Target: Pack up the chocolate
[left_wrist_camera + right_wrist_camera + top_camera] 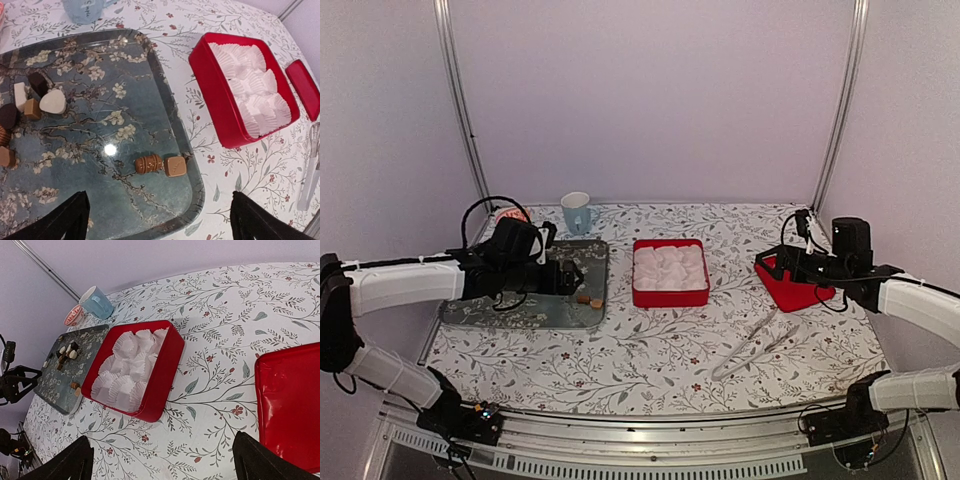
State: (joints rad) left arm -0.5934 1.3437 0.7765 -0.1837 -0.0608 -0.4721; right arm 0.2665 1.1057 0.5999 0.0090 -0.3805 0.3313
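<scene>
My left gripper moves to the right in the top view and down onto the tongs' arm (304, 195) nearer the red box (215, 95) next, because the tongs lie flat beyond the red box.
Two chocolates, a brown barrel (148, 163) and a tan square (175, 166), lie side by side near the tray's right front corner; they also show in the top view (589, 299). Several more dark, tan and whitish chocolates (31, 102) cluster at the tray's left edge. The open red box (215, 95) lined with white paper cups stands right of the tray, also in the top view (670, 297) and the right wrist view (165, 375). My left gripper (157, 220) is open and empty above the tray, short of the two chocolates. My right gripper (162, 465) is open and empty over the cloth between box and lid.
The dark floral tray (550, 312) lies left of centre. The red lid (798, 290) lies flat on the right, below my right gripper (782, 265). Clear tongs (758, 347) lie at front right. A blue cup (576, 212) and a small bowl (510, 214) stand at the back.
</scene>
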